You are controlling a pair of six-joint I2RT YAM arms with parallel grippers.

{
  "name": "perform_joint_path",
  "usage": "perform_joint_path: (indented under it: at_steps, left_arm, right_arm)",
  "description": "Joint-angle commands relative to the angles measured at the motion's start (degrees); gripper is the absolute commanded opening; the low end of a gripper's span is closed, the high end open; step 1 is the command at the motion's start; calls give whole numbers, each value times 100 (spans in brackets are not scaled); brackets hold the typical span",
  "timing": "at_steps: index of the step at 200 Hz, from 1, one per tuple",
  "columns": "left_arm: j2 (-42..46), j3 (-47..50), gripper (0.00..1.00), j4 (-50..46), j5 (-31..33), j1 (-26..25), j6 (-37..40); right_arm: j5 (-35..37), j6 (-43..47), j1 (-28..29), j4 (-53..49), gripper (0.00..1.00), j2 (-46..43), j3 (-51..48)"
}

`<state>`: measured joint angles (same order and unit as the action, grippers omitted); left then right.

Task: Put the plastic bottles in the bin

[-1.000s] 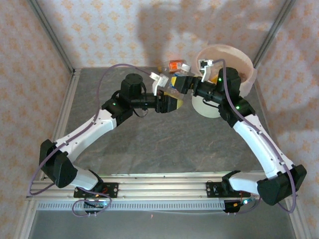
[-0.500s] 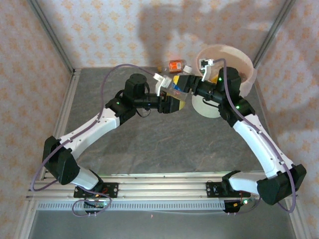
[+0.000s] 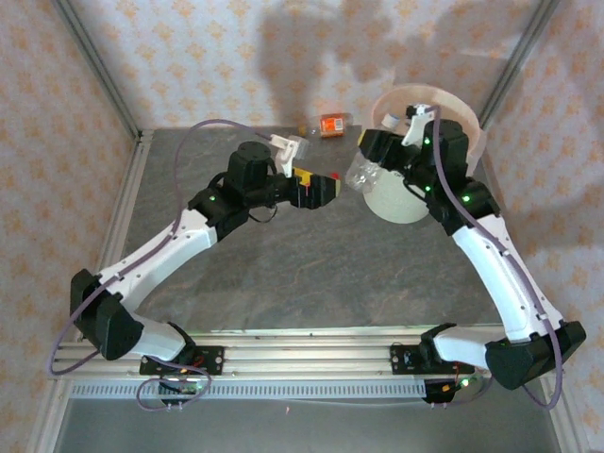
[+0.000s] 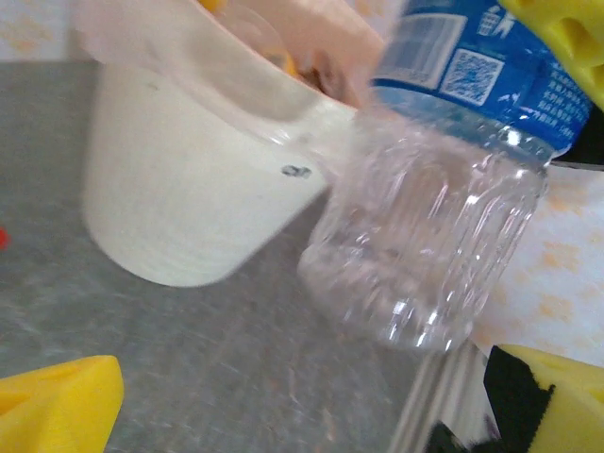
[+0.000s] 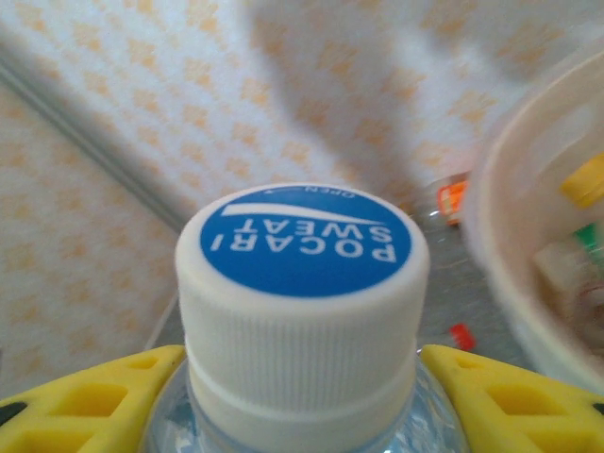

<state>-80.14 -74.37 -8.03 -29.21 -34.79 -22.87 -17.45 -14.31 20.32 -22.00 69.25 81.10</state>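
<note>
The bottle is still hanging outside the side of the bin. My right gripper will next swing across the bin's rim and over the bin's opening to let go of the bottle's neck.
A clear plastic bottle with a blue label and a white cap hangs just left of the bin, which is cream-white. My right gripper is shut on the bottle's neck, a yellow pad on each side under the cap. My left gripper stands open a little to the left, apart from the bottle; its yellow fingertips frame the bottle's clear base with the bin's wall behind. An orange-labelled bottle lies by the back wall. More bottles lie inside the bin.
A bottle with a small red cap lies on the grey table near the bin's foot. Patterned walls close in the back and both sides. Metal frame posts run along the corners. The rail with both arm bases borders the near edge.
The left gripper has opened and drawn back to the left, letting go of the bottle. The right gripper, shut on the bottle, has carried it sideways toward the bin.
</note>
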Motion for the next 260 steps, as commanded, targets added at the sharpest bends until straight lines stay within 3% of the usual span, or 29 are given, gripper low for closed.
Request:
perform_joint_path:
  at_steps: [1, 28, 95, 153, 201, 260]
  left_arm:
    - [334, 191, 100, -278, 1321, 24, 6]
    - [541, 291, 100, -682, 2319, 33, 54]
    - [920, 605, 100, -1025, 3342, 42, 4]
    - [906, 643, 100, -1139, 3462, 72, -15]
    - [825, 625, 100, -1156, 3474, 86, -11]
    - [733, 573, 100, -1126, 3466, 87, -48]
  right_arm:
    - [781, 329, -204, -173, 43, -96, 363]
    - [1489, 576, -494, -161, 43, -28, 556]
    - [2450, 1345, -1142, -261, 44, 484, 943]
    - [2094, 1249, -1753, -474, 44, 971, 988]
    - [1652, 1114, -1785, -785, 43, 1131, 905]
    - [1787, 1044, -1785, -947, 43, 1212, 899]
